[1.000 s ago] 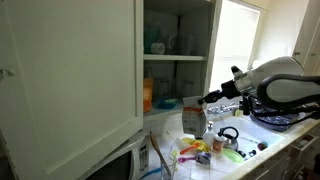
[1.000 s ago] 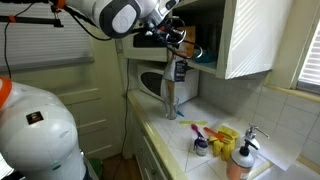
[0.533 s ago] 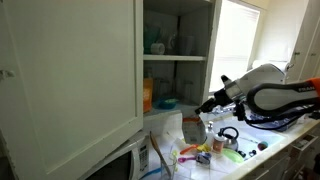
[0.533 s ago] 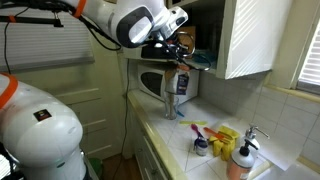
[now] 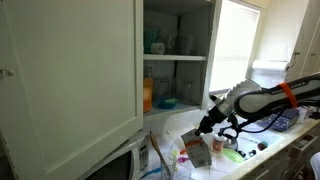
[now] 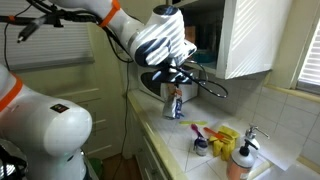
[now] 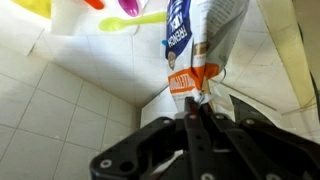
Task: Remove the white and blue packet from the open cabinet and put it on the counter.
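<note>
My gripper will next go down toward the clear counter near the spoons to release the packet (image 5: 194,148) hanging beneath it, because the counter is open there.
The white and blue packet (image 7: 200,45) with its orange-red patch hangs from my gripper (image 7: 197,105), which is shut on its top edge. In both exterior views the packet (image 5: 194,148) (image 6: 176,100) is low over the counter (image 5: 262,165) (image 6: 175,140). I cannot tell whether it touches the worktop. The gripper (image 5: 209,125) (image 6: 178,82) is outside and below the open cabinet (image 5: 176,60), whose large white door (image 5: 70,70) stands open. In the wrist view the packet hangs over white tiles.
An orange box (image 5: 148,93) and a teal bowl (image 5: 166,102) sit on the cabinet's lower shelf. A microwave (image 5: 125,162) stands under the door. Colourful small items (image 5: 205,155), yellow rubber gloves (image 6: 228,140), a bottle (image 6: 240,160) and spoons (image 7: 135,20) lie on the counter.
The arm has lowered from cabinet-shelf height down toward the counter, carrying the packet with it. The gripper stays shut on the packet throughout.
</note>
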Controlling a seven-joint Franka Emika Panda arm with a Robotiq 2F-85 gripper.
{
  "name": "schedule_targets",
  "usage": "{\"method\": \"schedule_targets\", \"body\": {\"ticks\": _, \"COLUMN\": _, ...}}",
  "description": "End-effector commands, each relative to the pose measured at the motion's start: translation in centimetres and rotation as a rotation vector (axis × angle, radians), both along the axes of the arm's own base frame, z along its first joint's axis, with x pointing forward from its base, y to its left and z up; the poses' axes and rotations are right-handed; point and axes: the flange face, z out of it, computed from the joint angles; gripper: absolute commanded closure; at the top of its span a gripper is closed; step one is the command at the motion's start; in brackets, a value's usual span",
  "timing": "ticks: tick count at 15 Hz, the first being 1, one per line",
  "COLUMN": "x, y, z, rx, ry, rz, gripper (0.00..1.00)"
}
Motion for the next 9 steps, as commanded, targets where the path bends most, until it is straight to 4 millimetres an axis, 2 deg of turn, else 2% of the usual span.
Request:
{"method": "schedule_targets", "body": {"ticks": 1, "x": 1.4, "y": -2.7, "z": -1.7, "rx": -0.014, "ry": 0.019, "rz": 0.086, "gripper": 0.98}}
{"method": "schedule_targets", "body": {"ticks": 4, "x": 2.3, "y": -3.9, "z": -3.3, "rx": 0.020, "ry": 0.018, "rz": 0.113, "gripper": 0.98}}
{"method": "schedule_targets", "body": {"ticks": 9, "x": 4.2, "y": -3.6, "z": -6.2, "rx": 0.007, "ry": -0.004, "rz": 0.148, "gripper": 0.98}}
